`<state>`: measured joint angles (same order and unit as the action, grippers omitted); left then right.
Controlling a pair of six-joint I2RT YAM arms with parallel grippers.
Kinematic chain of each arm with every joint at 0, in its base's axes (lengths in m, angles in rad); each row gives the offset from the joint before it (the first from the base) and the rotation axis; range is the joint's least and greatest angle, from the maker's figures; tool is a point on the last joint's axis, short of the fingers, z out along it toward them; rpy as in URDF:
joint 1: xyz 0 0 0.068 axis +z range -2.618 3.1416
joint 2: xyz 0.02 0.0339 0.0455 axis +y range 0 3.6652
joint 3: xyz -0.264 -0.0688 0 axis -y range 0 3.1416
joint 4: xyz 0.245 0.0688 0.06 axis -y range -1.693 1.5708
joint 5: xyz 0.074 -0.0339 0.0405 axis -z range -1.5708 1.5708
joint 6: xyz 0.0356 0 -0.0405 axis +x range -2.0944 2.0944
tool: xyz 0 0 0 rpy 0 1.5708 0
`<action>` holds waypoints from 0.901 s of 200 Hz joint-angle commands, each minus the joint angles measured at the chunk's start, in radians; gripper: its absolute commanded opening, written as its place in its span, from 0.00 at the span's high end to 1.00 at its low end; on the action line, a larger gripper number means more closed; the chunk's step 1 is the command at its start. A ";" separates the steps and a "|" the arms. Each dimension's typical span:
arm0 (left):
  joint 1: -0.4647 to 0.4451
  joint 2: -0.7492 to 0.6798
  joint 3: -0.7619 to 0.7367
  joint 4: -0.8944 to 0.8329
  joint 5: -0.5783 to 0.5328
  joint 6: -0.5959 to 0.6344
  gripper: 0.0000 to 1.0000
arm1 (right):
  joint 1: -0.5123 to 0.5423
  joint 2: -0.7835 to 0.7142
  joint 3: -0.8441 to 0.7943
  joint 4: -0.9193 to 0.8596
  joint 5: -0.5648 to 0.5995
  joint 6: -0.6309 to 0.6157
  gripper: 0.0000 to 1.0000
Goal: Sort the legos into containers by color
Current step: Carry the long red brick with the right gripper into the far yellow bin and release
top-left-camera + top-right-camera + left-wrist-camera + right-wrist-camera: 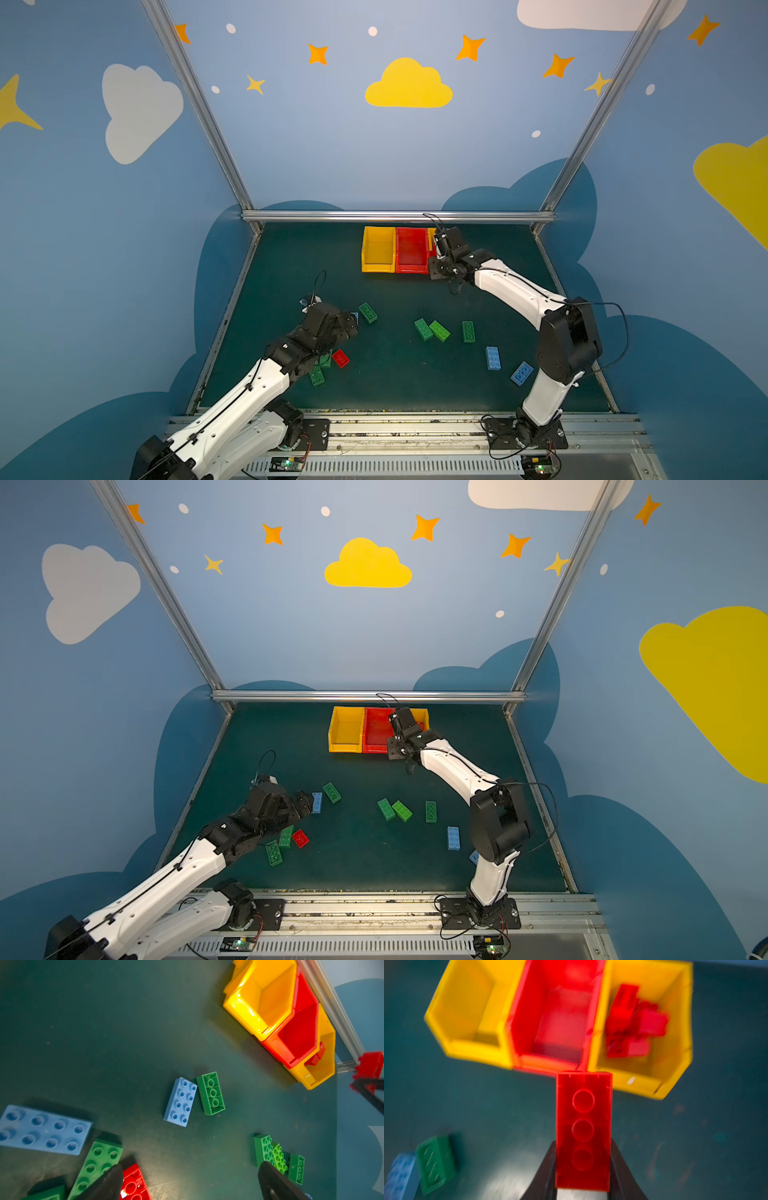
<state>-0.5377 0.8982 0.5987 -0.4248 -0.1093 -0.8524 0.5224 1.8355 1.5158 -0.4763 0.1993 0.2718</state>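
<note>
Red legos already lie inside the second yellow bin (420, 718) (642, 1026). My right gripper will carry the red lego outward over that bin next and release it there.
My right gripper (583, 1167) is shut on a red lego (583, 1130), underside up, just short of the near rims of the containers. These stand side by side at the back: a yellow bin (378, 249), a red bin (411, 249), and a second yellow bin (683, 1022) holding several red legos (633, 1022). My left gripper (190, 1169) hangs open low over the mat, with a small red lego (135, 1184) beside one finger. Green legos (439, 331) and light blue legos (493, 358) lie scattered across the mat.
A blue lego (316, 802) and a green one (368, 312) lie just ahead of the left gripper, and green ones (274, 852) lie under its arm. An aluminium rail (399, 216) runs behind the bins, and walls close both sides.
</note>
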 commanded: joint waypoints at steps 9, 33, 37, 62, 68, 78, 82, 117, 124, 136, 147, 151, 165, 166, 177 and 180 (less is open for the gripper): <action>0.001 0.016 0.032 0.016 -0.019 0.049 0.00 | -0.076 0.142 0.164 -0.030 -0.038 -0.044 0.78; 0.002 0.019 0.033 -0.003 -0.040 0.060 0.00 | -0.123 0.265 0.314 -0.060 -0.045 -0.071 0.78; 0.003 0.019 0.033 -0.012 -0.042 0.060 0.00 | -0.131 0.284 0.335 -0.061 -0.047 -0.077 0.78; 0.002 0.016 0.041 -0.079 -0.035 0.060 0.00 | -0.168 0.394 0.474 -0.074 -0.068 -0.103 0.76; 0.002 0.013 0.039 -0.093 -0.035 0.063 0.00 | -0.173 0.420 0.507 -0.084 -0.068 -0.107 0.76; 0.004 0.010 0.042 -0.118 -0.044 0.065 0.00 | -0.181 0.466 0.585 -0.112 -0.072 -0.112 0.75; 0.004 0.010 0.043 -0.127 -0.047 0.067 0.00 | -0.184 0.484 0.611 -0.126 -0.073 -0.112 0.75; 0.003 0.011 0.049 -0.171 -0.041 0.048 0.00 | -0.189 0.565 0.757 -0.197 -0.085 -0.112 0.35; 0.003 0.012 0.049 -0.174 -0.033 0.043 0.00 | -0.189 0.559 0.754 -0.196 -0.084 -0.114 0.26; -0.001 0.011 0.047 -0.182 -0.019 0.041 0.00 | -0.188 0.538 0.741 -0.202 -0.081 -0.103 0.21; -0.003 0.008 0.043 -0.191 -0.008 0.039 0.00 | -0.188 0.506 0.712 -0.202 -0.097 -0.098 0.19; -0.005 0.005 0.042 -0.194 -0.005 0.039 0.00 | -0.188 0.492 0.698 -0.201 -0.105 -0.097 0.19; -0.023 -0.010 0.035 -0.204 -0.003 0.031 0.00 | -0.184 0.432 0.645 -0.206 -0.135 -0.097 0.18; -0.024 -0.011 0.035 -0.204 -0.003 0.030 0.00 | -0.183 0.426 0.642 -0.207 -0.136 -0.097 0.18; -0.049 -0.028 0.025 -0.205 -0.010 0.015 0.00 | -0.174 0.365 0.583 -0.200 -0.139 -0.086 0.17; -0.057 -0.034 0.022 -0.204 -0.013 0.009 0.00 | -0.171 0.346 0.560 -0.197 -0.142 -0.083 0.17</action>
<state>-0.5568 0.9005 0.6243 -0.5919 -0.1192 -0.8169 0.3355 2.3344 2.1586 -0.6483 0.0944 0.1703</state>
